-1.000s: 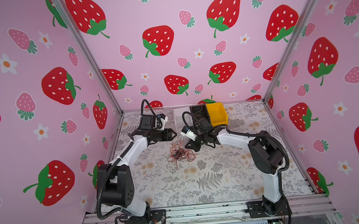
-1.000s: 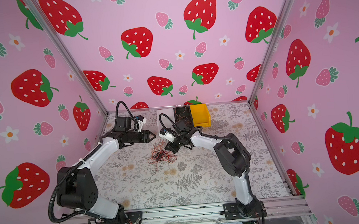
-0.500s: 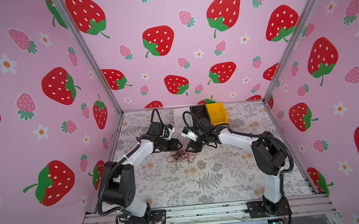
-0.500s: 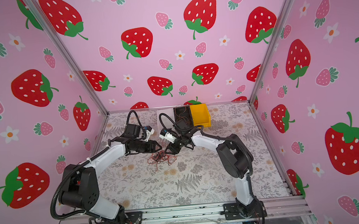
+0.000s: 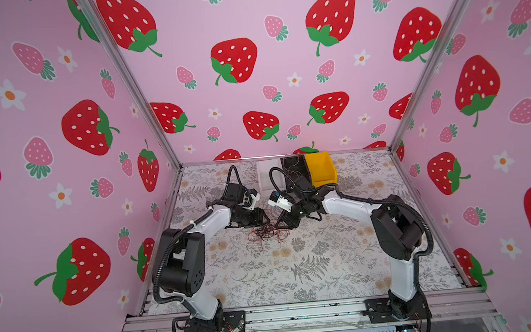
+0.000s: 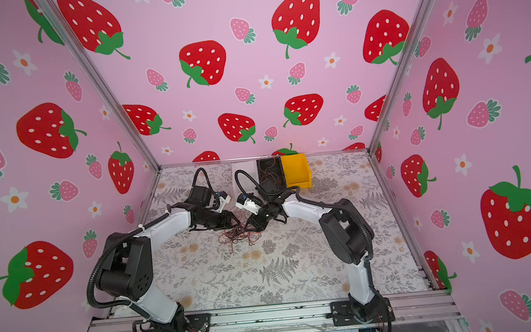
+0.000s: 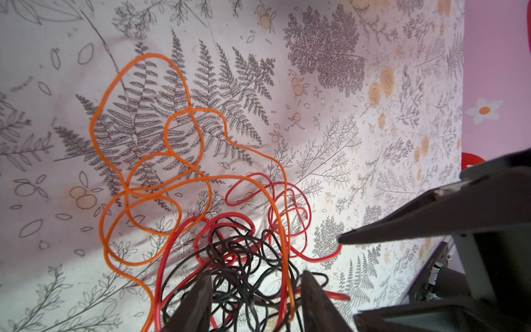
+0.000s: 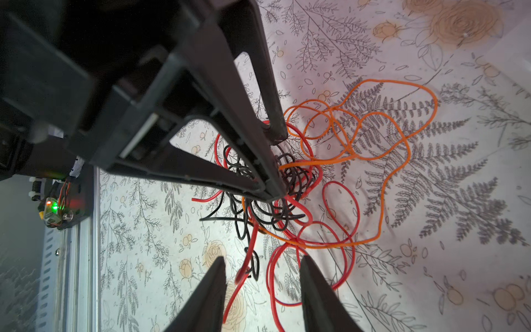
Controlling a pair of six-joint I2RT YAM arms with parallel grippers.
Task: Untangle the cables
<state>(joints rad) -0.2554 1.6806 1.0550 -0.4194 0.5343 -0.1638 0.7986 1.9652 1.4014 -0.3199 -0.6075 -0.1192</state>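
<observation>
I should keep my right gripper low at the tangle's edge next and bring its fingers together on the loose red piece of cable [image 8: 236, 293], because that piece of cable runs between the open fingers.
The cables [image 5: 268, 233] [image 6: 239, 236] lie as one tangle of thin red, orange and black wires on the floral cloth, between the two arms. My left gripper [image 5: 266, 220] [image 6: 237, 222] has come down on the tangle's left edge. In the left wrist view it [image 7: 256, 274] is open, with the black knot [image 7: 244, 258] and an orange strand between its fingers. My right gripper [image 5: 281, 225] [image 6: 253, 227] is at the tangle's right edge. In the right wrist view it [image 8: 262, 258] is open over loose red loops [image 8: 275, 276]. Orange loops [image 8: 373, 143] spread away from both grippers.
A black bin [image 5: 293, 167] holding a few wires and a yellow bin [image 5: 321, 169] stand at the back wall, with a pale clear tray [image 5: 264, 173] beside them. Pink walls close three sides. An aluminium rail [image 5: 301, 313] runs along the front.
My left gripper has come down and to the right onto the tangle and its jaws have narrowed a little. My right gripper has gone from shut to open beside the tangle.
</observation>
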